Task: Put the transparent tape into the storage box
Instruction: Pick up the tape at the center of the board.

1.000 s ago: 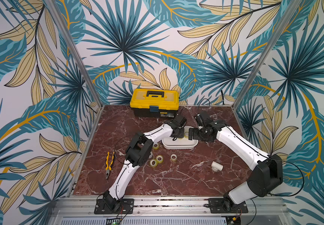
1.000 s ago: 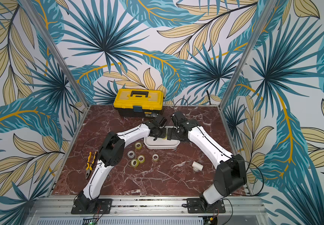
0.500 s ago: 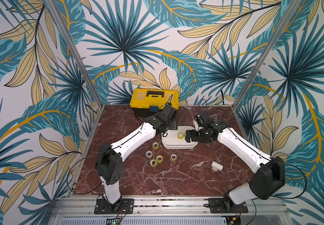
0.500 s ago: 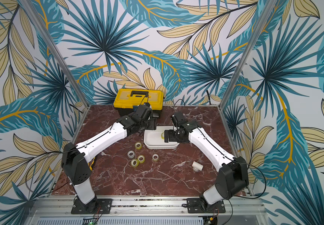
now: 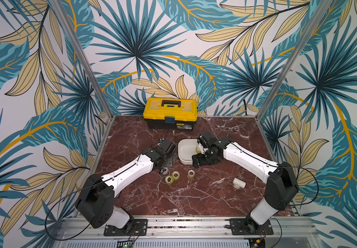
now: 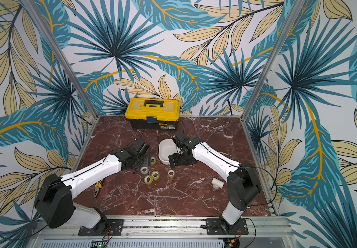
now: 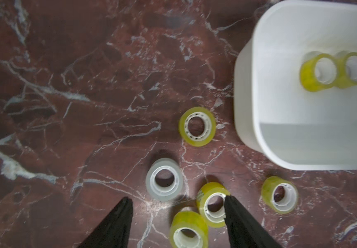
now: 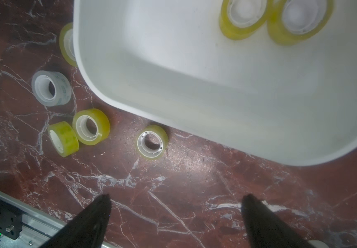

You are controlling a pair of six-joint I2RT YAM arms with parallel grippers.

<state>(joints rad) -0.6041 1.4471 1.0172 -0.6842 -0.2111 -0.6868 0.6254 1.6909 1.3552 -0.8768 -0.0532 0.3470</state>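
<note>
My open left gripper lowers onto the paler roll's side away from the box next. One finger enters the roll's hole, because that hole faces up, empty.
The storage box (image 5: 183, 157) is a white lidless tub in the middle of the marble table. Two yellowish rolls of transparent tape (image 7: 319, 72) (image 8: 299, 19) lie inside it. Several more rolls lie on the table to its front left, among them a paler one (image 7: 164, 179) and a yellowish one (image 6: 148, 179). My left gripper (image 7: 176, 199) hangs open above these loose rolls, one fingertip (image 7: 226, 198) over a roll (image 7: 213, 204), holding nothing. My right gripper (image 8: 176, 196) is wide open and empty over bare marble by the box's near side.
A yellow-and-black toolbox (image 5: 170, 116) stands at the back against the wall. A white pipe fitting (image 5: 239, 183) lies at the front right. Yellow-handled pliers (image 6: 98, 186) lie under the left arm. A metal rail (image 8: 33, 223) runs along the table's front edge.
My left gripper has left the box and moved left and forward over the loose rolls, its jaws now wider. The right gripper has drawn back from over the box to its near side.
</note>
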